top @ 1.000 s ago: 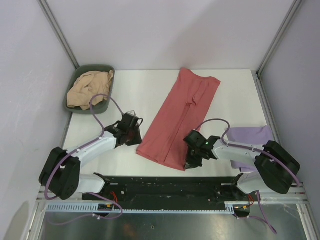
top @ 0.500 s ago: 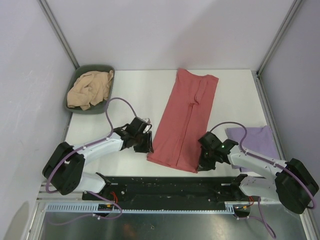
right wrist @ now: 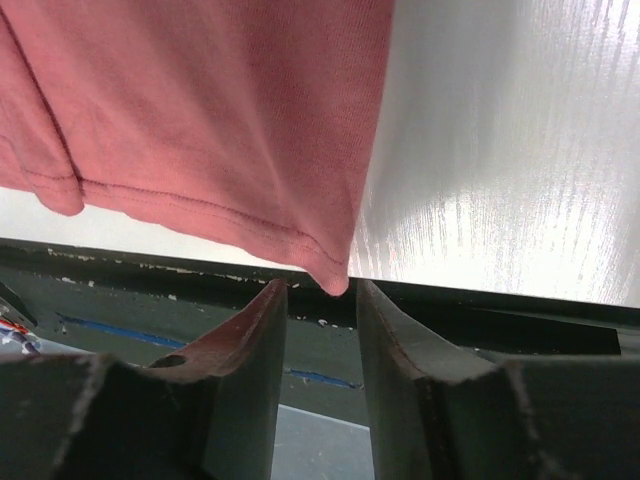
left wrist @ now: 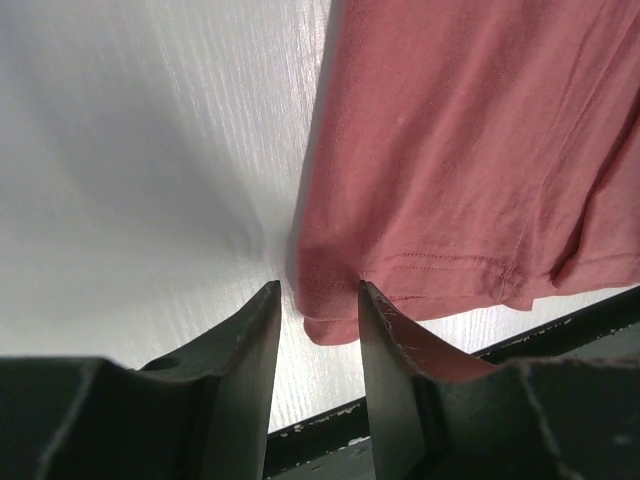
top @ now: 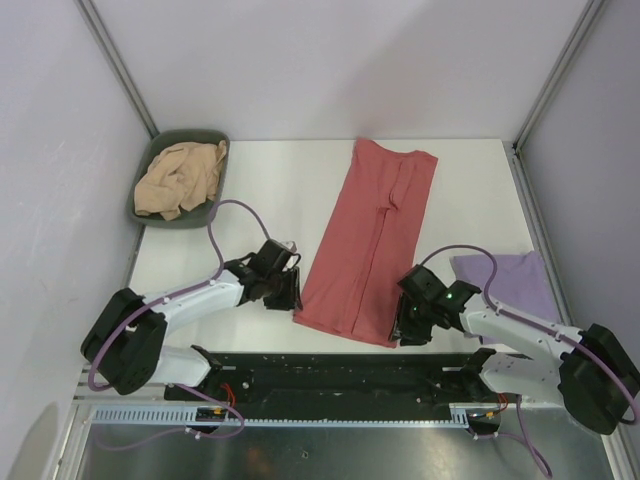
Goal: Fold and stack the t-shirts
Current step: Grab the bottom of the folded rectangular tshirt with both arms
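Note:
I should keep my left gripper low and close its fingers, because the folded hem's near corner [top: 300, 314] [left wrist: 328, 308] already lies loose between them.
The salmon-red t-shirt [top: 365, 240] lies flat as a long folded strip, running from the table's back to its near edge. My left gripper [top: 291, 297] sits at its near left corner. In the left wrist view the gripper [left wrist: 318, 292] is open and that corner [left wrist: 330, 310] lies loose between the tips. My right gripper [top: 404, 332] sits at the near right corner. In the right wrist view it [right wrist: 321, 288] is open with the corner tip [right wrist: 336, 284] just ahead of the tips. The lavender t-shirt [top: 510, 280] lies at the right. The tan t-shirt [top: 180, 180] is crumpled in the bin.
The dark green oval bin [top: 190, 135] stands at the back left corner. A black rail [top: 330, 368] runs along the table's near edge, just below both grippers. Grey walls enclose the table on three sides.
Both grippers first shifted right with the red shirt's near hem, swinging the strip straighter. Since half a second ago the shirt has stayed still and the left gripper has eased slightly left.

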Motion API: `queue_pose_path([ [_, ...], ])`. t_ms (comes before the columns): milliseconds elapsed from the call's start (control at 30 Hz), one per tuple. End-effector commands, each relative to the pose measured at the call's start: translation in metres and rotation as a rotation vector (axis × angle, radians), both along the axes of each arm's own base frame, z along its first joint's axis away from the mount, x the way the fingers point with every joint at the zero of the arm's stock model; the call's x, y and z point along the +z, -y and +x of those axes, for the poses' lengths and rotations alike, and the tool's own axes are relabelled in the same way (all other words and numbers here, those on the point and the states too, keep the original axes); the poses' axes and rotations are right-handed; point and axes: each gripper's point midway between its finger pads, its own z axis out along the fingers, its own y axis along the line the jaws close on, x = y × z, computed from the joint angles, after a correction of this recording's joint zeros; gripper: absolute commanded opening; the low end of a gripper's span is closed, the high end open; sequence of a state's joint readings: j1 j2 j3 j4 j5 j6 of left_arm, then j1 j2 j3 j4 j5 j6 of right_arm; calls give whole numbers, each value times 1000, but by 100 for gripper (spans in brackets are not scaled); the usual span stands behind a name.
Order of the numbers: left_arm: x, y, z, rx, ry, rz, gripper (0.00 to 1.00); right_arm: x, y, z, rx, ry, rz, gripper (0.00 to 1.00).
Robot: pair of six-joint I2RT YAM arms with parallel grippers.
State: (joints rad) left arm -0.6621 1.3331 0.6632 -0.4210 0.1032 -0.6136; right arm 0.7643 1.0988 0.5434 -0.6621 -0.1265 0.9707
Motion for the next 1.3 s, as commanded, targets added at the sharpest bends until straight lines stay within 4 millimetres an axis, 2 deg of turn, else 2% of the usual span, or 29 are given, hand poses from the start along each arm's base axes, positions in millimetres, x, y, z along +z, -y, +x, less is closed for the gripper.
queue_pose_path([
  [0, 1, 1, 2, 12, 19, -4, 42, 7, 3, -2, -20, 5, 16, 41],
  [267, -4, 2, -3, -18, -8, -1, 40, 6, 4, 3, -53, 20, 14, 41],
  [633, -18, 0, -14, -34, -54, 6, 36, -9, 0, 2, -80, 4, 34, 38],
  [900, -22, 5, -17, -53, -67, 4, 29, -13, -2, 0, -87, 4, 34, 35],
  [1033, -22, 10, -20, -64, -74, -4, 19, -12, -3, 2, -94, 12, 39, 29],
  [1133, -18, 14, -23, -71, -80, -29, 10, -8, -2, 5, -106, 22, 50, 18],
  [1267, 5, 30, -19, -85, -55, -107, 2, 13, -4, 12, -115, 69, 77, 3],
])
